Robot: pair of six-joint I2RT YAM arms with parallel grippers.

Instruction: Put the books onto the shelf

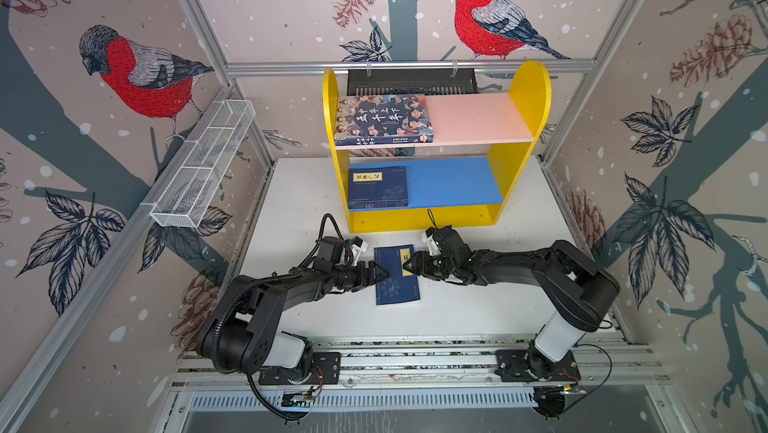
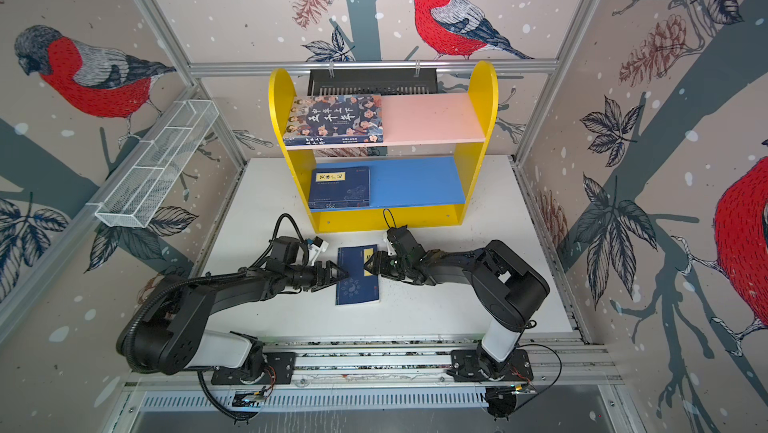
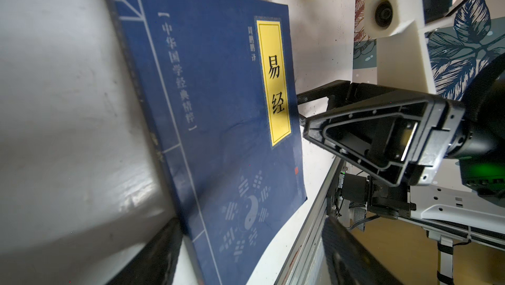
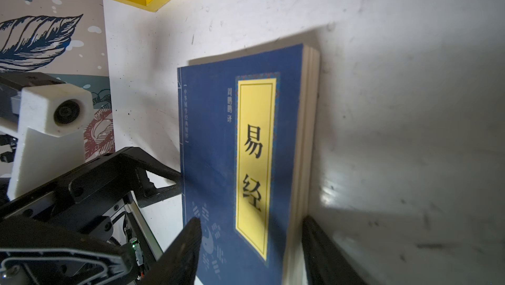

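Note:
The left gripper keeps low next, eases its low finger beneath the navy book's spine edge (image 1: 376, 286) (image 3: 193, 240) and closes, since that edge lies just at that finger.
A navy book (image 1: 397, 285) with a yellow title label lies flat on the white table in front of the shelf (image 1: 521, 90). My left gripper (image 1: 384, 273) is open at the book's spine side, one finger low by the table, the other well above the cover (image 3: 218, 106). My right gripper (image 1: 409, 265) is open at the opposite page edge (image 4: 306, 133), one finger beside the pages on the table, the other over the cover. On the pink upper board (image 1: 478, 119) lies the illustrated book (image 1: 382, 119). A navy book (image 1: 378, 188) rests on the blue lower board (image 1: 453, 181).
A white wire mesh tray (image 1: 203, 165) hangs on the left wall. A black slotted basket (image 1: 411, 82) hangs behind the shelf. The arm bases sit on an aluminium rail (image 1: 415, 360) along the table's front edge. Patterned walls close in on three sides.

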